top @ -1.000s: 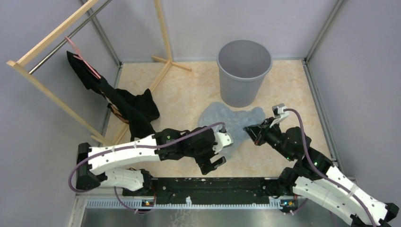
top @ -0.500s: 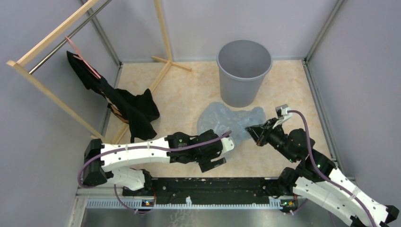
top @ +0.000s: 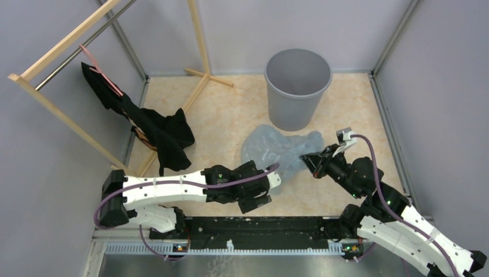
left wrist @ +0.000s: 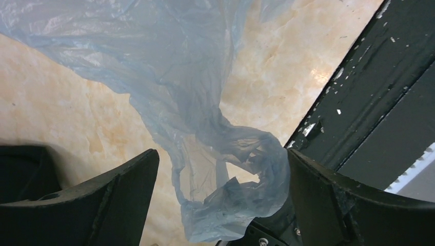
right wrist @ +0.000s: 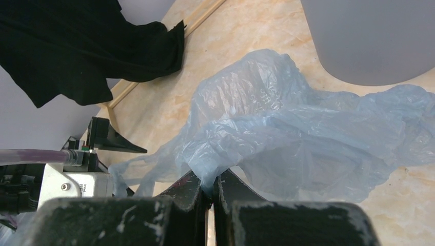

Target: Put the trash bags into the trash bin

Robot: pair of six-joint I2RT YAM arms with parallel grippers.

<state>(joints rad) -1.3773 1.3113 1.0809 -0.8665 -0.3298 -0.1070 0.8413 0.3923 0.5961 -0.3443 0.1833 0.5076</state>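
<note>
The bag's twisted loop (left wrist: 231, 199) hangs between my left gripper's spread fingers. Next, my left gripper eases outward from the base bar and closes on the loop.
The pale-blue trash bag (top: 280, 151) lies crumpled on the floor in front of the round grey trash bin (top: 297, 86), which stands upright at the back. My right gripper (top: 305, 157) is shut on a fold of the bag's right side; in the right wrist view the film (right wrist: 287, 133) is pinched at the jaw tips (right wrist: 211, 180). My left gripper (top: 269, 190) is open at the bag's near end. In the left wrist view a twisted loop of the bag (left wrist: 231, 189) hangs between the spread fingers (left wrist: 221, 154), loose in the gap.
A black cloth on a pink hanger (top: 158, 130) hangs off a wooden rack (top: 69, 40) at the left. The black base rail (top: 259, 225) runs along the near edge, close to the left gripper. Grey walls enclose the floor. The bin's wall (right wrist: 369, 36) fills the right wrist view's top right.
My left arm has drawn back toward the near rail and lowered. My right gripper shifted slightly right and back with the bag fold, then held still.
</note>
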